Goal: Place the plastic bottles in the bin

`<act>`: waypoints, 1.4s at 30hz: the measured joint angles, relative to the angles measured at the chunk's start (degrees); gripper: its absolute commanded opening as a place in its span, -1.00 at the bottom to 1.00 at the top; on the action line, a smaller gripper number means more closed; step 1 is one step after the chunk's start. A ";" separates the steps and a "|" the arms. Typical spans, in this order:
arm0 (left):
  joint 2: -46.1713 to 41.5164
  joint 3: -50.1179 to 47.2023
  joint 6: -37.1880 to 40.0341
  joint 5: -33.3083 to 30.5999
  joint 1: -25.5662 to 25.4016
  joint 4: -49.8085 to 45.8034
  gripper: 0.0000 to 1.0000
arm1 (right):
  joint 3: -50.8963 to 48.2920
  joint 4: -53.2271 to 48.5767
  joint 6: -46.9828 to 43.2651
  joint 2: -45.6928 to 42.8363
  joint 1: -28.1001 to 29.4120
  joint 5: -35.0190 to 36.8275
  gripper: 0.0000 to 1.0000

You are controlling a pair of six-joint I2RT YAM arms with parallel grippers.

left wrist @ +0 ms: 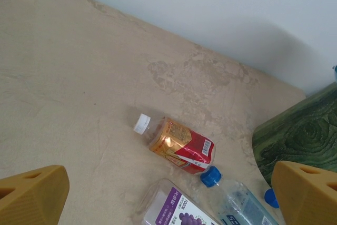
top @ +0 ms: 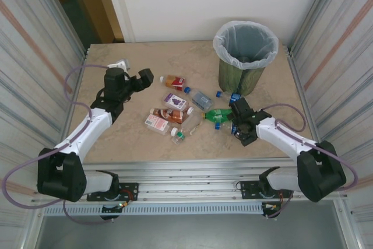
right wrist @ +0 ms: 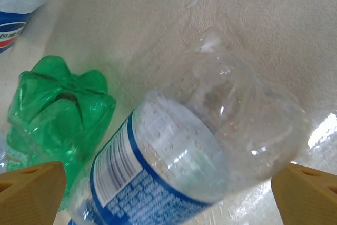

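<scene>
The clear bottle is just below my right gripper, between its open fingers. My right gripper will next lower its fingers around the bottle's labelled body (top: 228, 127) (right wrist: 163, 154) and close them.
Several plastic bottles lie in the middle of the table. My left gripper (top: 144, 78) hangs open above the table, left of an amber bottle with a red label (left wrist: 181, 145). A purple-labelled bottle (left wrist: 176, 210) and a clear blue-capped bottle (left wrist: 237, 204) lie below it. My right gripper (top: 239, 118) is open and low. A clear bottle with a blue label (right wrist: 184, 151) lies between its fingers (right wrist: 31, 191), with no finger touching it. A green bottle (right wrist: 58, 109) lies just to its left. The dark-green bin (top: 245, 51) with its white bag stands at the back right.
More bottles lie near the table's front middle: an amber one (top: 169, 115), a red-labelled one (top: 156, 123) and a small green-capped one (top: 179, 136). A blue-capped bottle (top: 235, 97) rests by the bin's foot. Ribbed walls close both sides.
</scene>
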 measured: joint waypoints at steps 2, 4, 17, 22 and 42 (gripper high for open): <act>0.17 0.00 0.00 0.09 0.00 0.00 0.98 | -0.04 1.05 0.00 1.49 -0.24 -0.20 0.96; 0.17 0.00 0.00 0.20 0.00 0.00 0.98 | -0.22 2.16 -0.07 2.80 -0.59 -0.37 0.90; 0.17 0.02 0.00 0.17 0.00 -0.04 0.97 | -1.88 4.22 -0.52 6.14 -2.34 -1.38 0.42; 0.17 0.00 0.00 0.13 0.02 -0.09 0.98 | -2.12 2.97 -1.27 6.14 -2.86 -1.95 0.08; -0.79 -0.52 -0.68 -0.09 1.64 -0.42 0.97 | 15.76 -10.99 -23.98 -12.37 -3.41 11.98 -0.30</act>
